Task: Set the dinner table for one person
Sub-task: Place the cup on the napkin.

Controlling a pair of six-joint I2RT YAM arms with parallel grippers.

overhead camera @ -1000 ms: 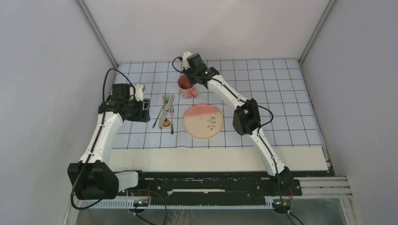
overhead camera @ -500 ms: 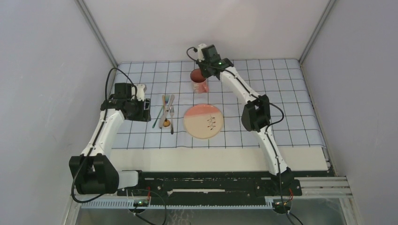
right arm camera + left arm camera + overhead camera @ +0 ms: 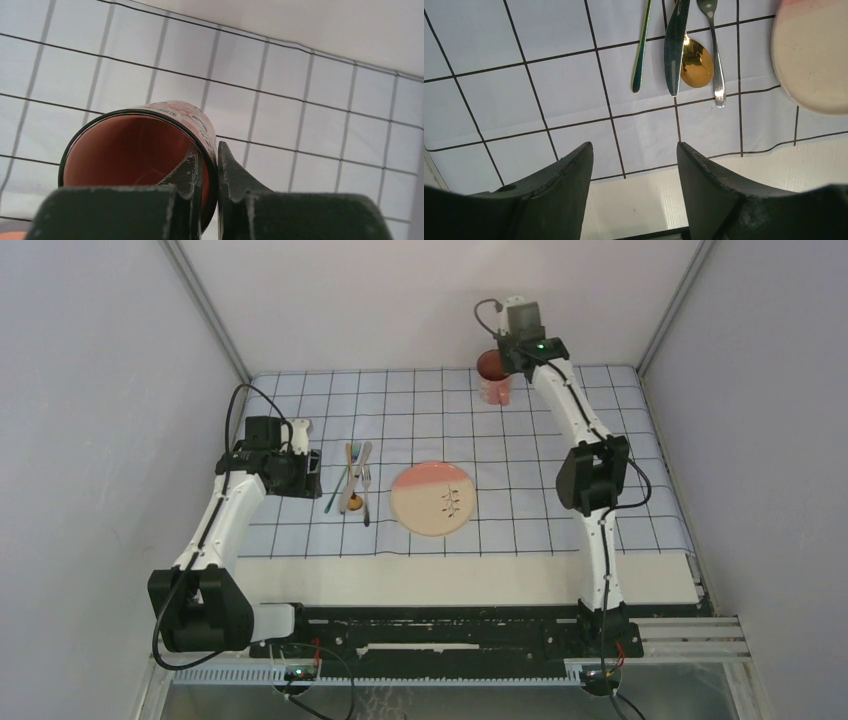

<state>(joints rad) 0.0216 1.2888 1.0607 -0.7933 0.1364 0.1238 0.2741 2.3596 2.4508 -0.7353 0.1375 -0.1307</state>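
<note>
My right gripper will lower back and to the right in the top view to release the cup (image 3: 492, 377), since empty grid squares of the cloth lie below it on that side.
A red cup (image 3: 492, 377) is at the far back of the gridded cloth, right of centre. My right gripper (image 3: 512, 352) is shut on its rim. In the right wrist view one finger is inside the cup (image 3: 130, 150) and the other outside, so the right gripper (image 3: 206, 150) pinches the wall. A pink and cream plate (image 3: 433, 498) lies mid-cloth. Left of it lie a knife (image 3: 674, 55), a gold spoon (image 3: 696, 62), a silver utensil (image 3: 715, 60) and a green-handled utensil (image 3: 641, 50). My left gripper (image 3: 634, 150) hangs open and empty, left of the cutlery. The dinner table (image 3: 450, 580) shows as a cream strip.
The pale-blue cloth (image 3: 580, 440) with black grid lines covers most of the tabletop. Grey walls close in the left, right and back sides. A black rail with both arm bases runs along the near edge.
My right arm has carried the red cup from behind the plate's left side to the right and further back. The left arm, plate and cutlery have not moved.
</note>
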